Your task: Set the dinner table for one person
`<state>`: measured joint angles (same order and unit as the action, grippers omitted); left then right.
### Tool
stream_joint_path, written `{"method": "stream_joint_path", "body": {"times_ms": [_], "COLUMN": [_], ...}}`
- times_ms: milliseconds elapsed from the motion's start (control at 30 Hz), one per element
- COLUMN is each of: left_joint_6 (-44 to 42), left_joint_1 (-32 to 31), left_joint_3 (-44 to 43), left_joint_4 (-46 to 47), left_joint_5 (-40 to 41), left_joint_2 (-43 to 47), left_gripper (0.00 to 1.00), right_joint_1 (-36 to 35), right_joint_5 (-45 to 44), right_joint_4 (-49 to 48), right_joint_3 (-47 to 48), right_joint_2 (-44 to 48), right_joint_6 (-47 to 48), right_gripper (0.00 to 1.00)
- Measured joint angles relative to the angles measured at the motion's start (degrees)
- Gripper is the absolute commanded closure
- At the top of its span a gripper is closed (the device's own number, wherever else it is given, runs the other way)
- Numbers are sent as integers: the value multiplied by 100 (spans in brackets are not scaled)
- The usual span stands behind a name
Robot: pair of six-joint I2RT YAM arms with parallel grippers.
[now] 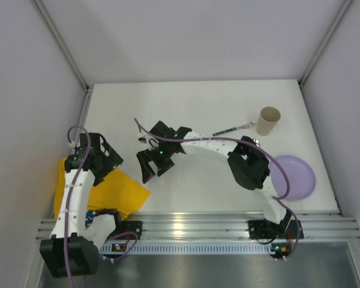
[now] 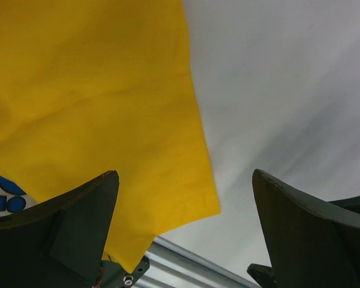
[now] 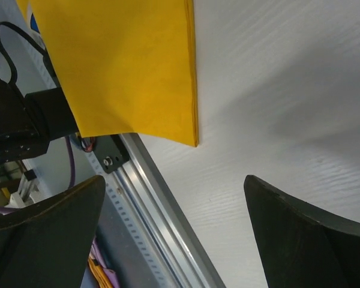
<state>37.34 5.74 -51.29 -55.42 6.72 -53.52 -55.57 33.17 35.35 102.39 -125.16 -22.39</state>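
My left gripper will next go down onto the placemat's far edge (image 1: 112, 171) (image 2: 186, 99) below it and close on that placemat. Its open fingers are already on both sides of that edge.
The dinner table (image 1: 198, 102) is a broad white tabletop. A yellow placemat (image 1: 117, 192) lies rumpled at its front left, with a blue print at its near edge. My left gripper (image 1: 110, 164) hovers open and empty over the placemat's far edge. In the left wrist view the placemat (image 2: 96, 108) fills the upper left, between the open gripper (image 2: 186, 240) fingers. My right gripper (image 1: 155, 168) reaches across to the left and hangs open and empty just right of the placemat's corner. The right wrist view shows that gripper (image 3: 174, 240), the corner (image 3: 138, 72) and the bare table (image 3: 276, 108).
A purple plate (image 1: 295, 177) lies at the front right. A beige cup (image 1: 268, 120) stands at the back right with a green-handled utensil (image 1: 233, 129) beside it. An aluminium rail (image 1: 198, 225) runs along the near edge. Grey walls enclose the table.
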Motion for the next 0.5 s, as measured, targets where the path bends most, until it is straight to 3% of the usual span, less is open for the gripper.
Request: {"method": "stream_joint_path", "body": {"times_ms": [200, 500], "left_joint_6": [341, 595], "left_joint_1": [24, 264], "left_joint_3": [361, 83], "left_joint_4": [-70, 474], "left_joint_5": [11, 278], "left_joint_2": [-769, -2811], "left_gripper": [2, 2], "right_joint_1": [-42, 293], "right_joint_5": [-61, -664], "right_joint_4": [-13, 136], "right_joint_3": [-763, -2328], "right_joint_2": [616, 3143], "right_joint_6": [-33, -17], "right_gripper": [0, 0]}}
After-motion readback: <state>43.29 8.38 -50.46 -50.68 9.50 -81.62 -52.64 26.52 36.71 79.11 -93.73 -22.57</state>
